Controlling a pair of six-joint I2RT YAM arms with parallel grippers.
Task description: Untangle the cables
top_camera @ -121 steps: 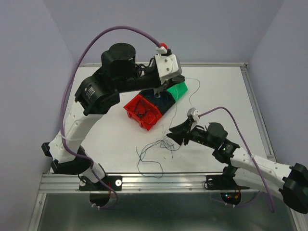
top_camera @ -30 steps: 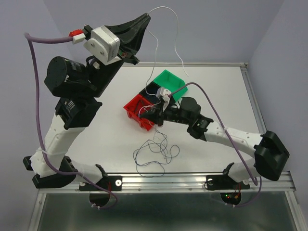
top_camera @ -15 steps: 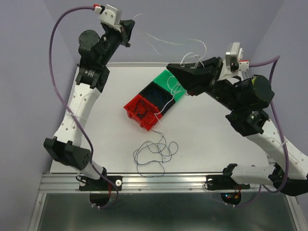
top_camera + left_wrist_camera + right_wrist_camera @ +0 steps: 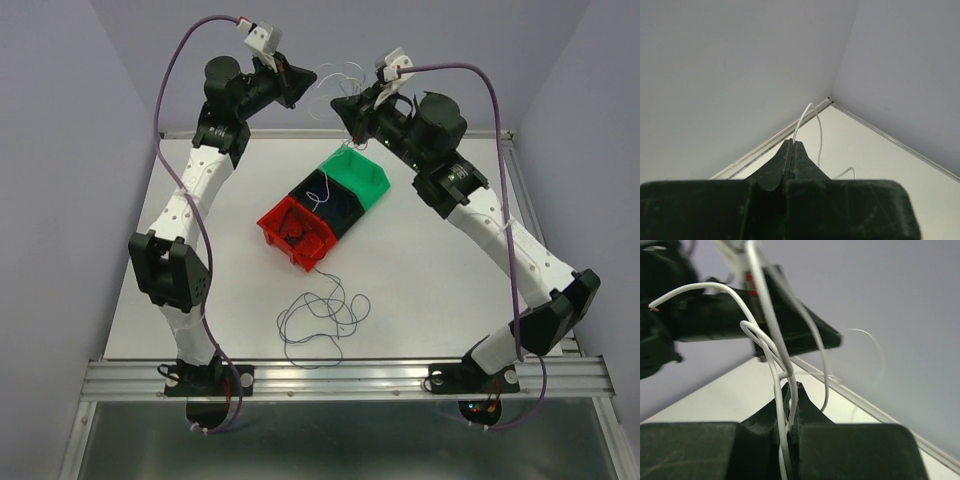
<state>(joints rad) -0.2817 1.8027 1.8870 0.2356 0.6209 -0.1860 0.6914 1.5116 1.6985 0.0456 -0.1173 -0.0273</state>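
The green bin (image 4: pixel 357 176) is open below my right gripper and looks empty. My right gripper needs to lower the looped white cable down into it next and let go of the cable there.
My left gripper (image 4: pixel 303 85) and right gripper (image 4: pixel 341 104) are raised high at the back wall, tips close together. Each is shut on a whitish cable (image 4: pixel 331 72) that loops between them. In the left wrist view my gripper (image 4: pixel 792 143) pinches the white cable (image 4: pixel 809 104), which arcs upward. In the right wrist view my gripper (image 4: pixel 792 387) pinches the white cable (image 4: pixel 769 315), which makes several loops. A thin strand hangs from the right gripper down to the bins. A loose clump of dark and whitish cables (image 4: pixel 318 318) lies on the table near the front.
A red bin (image 4: pixel 295 232), a dark blue bin (image 4: pixel 325 198) and a green bin (image 4: pixel 360 175) stand in a diagonal row at mid-table. The left arm's black body (image 4: pixel 710 315) is just beyond the right gripper. The back wall is right behind both.
The right gripper has moved up and the left one down, and they now nearly meet at the back wall. The white cable between them has gone from a long span to short loops. The clump has not moved.
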